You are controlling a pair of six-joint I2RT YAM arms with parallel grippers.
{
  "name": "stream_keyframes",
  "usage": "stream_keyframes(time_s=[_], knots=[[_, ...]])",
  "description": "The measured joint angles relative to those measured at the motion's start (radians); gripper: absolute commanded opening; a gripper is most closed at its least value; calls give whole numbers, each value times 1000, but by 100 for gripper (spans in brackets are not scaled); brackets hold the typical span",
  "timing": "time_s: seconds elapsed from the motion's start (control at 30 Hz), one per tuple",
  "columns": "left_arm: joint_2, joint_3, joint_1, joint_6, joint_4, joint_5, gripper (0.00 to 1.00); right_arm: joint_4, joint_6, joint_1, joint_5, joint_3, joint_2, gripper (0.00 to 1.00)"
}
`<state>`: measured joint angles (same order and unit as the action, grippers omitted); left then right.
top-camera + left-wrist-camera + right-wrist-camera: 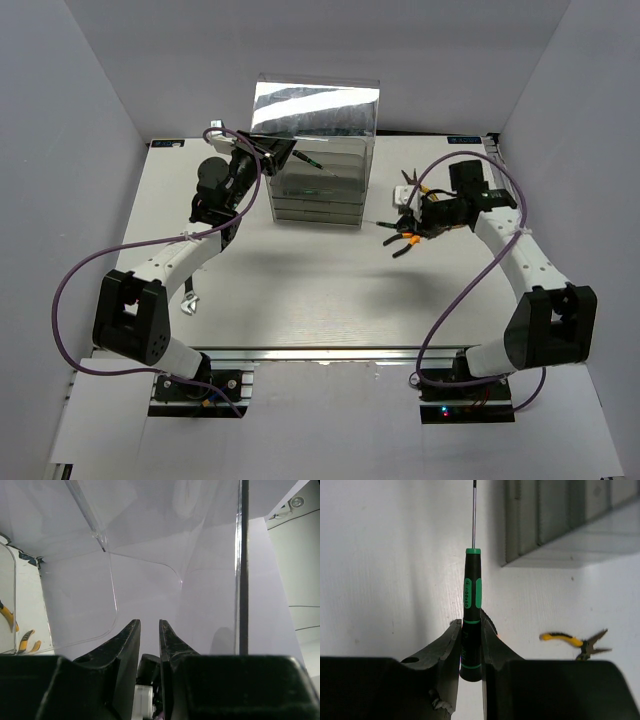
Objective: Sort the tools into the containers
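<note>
I will move my right gripper to the left in the top view next, over the top drawer (322, 180), and let go of the screwdriver, because a slim one is already inside.
The containers are clear drawers stacked in a tall cabinet (318, 185) at the back middle. A slim screwdriver (308, 162) lies at the top drawer level. My left gripper (280, 150) is at the cabinet's upper left corner. In the left wrist view its jaws (149, 624) stand a narrow gap apart against clear plastic (80, 600). Nothing shows between them, and a pinched clear edge cannot be ruled out. My right gripper (408, 225) hovers right of the cabinet, shut on a black-and-green screwdriver (472, 595). Orange-handled pliers (405, 243) lie below it.
A small silver wrench (190, 305) lies by the left arm's forearm. Pliers with yellow handles (572, 641) lie on the white table to the right of the held screwdriver. A small white object (403, 195) sits near the right wrist. Purple cables loop beside both arms.
</note>
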<state>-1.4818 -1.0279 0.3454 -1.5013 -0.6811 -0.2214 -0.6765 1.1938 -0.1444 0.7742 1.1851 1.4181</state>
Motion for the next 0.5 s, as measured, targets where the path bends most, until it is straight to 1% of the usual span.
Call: stream_keyframes(time_s=[0.1,0.2,0.27,0.37,0.43,0.5], knots=[[1,0,0,0,0,0,33,-81,157,-66,-7,1,2,0],[2,-3,-1,0,0,0,32,-86,197,-199,-43,12,3,0],[3,-4,-1,0,0,0,33,-40,177,-303,-81,24,5,0],[3,-4,-2,0,0,1,32,88,112,-439,-157,38,19,0],[3,-6,-2,3,0,1,32,182,57,-501,-218,58,48,0],[3,-10,-2,9,1,2,32,268,0,-530,-277,86,93,0]])
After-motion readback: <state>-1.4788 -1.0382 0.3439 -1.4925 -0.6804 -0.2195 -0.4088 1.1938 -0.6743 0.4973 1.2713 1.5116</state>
